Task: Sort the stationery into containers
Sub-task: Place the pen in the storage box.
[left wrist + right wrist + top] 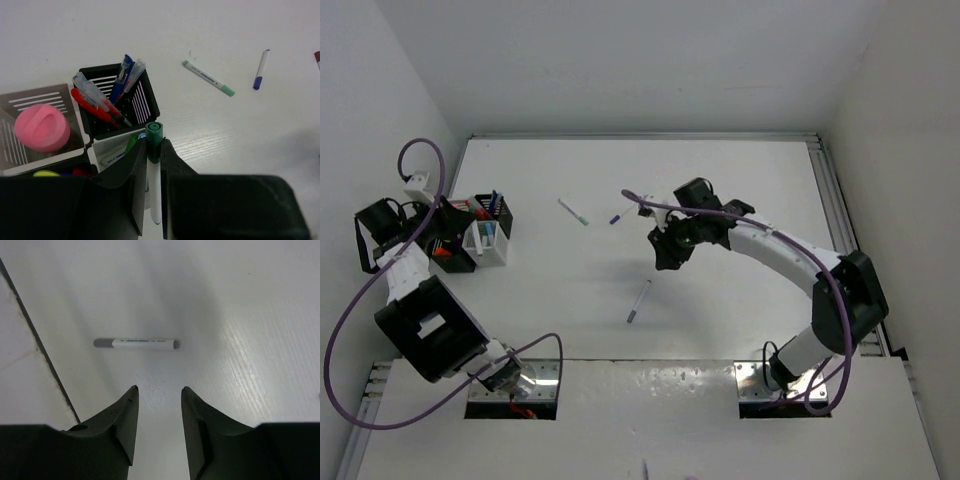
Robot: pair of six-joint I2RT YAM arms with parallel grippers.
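Observation:
Other markers are already in the holder, so my left gripper should move slightly over the open top of the white mesh holder and let go of the white marker.
My left gripper is shut on a white marker with a green cap, held over the white mesh holder. A black holder behind it has blue and red pens. A pink round object stands in another holder. In the top view the left gripper is at the cluster of holders. My right gripper is open and empty above the table, short of a grey-capped pen. That pen lies below the right gripper in the top view.
A green-tipped marker and a blue-capped pen lie on the table right of the holders; both show in the top view, the marker and the pen. A dark table seam runs left of the grey pen.

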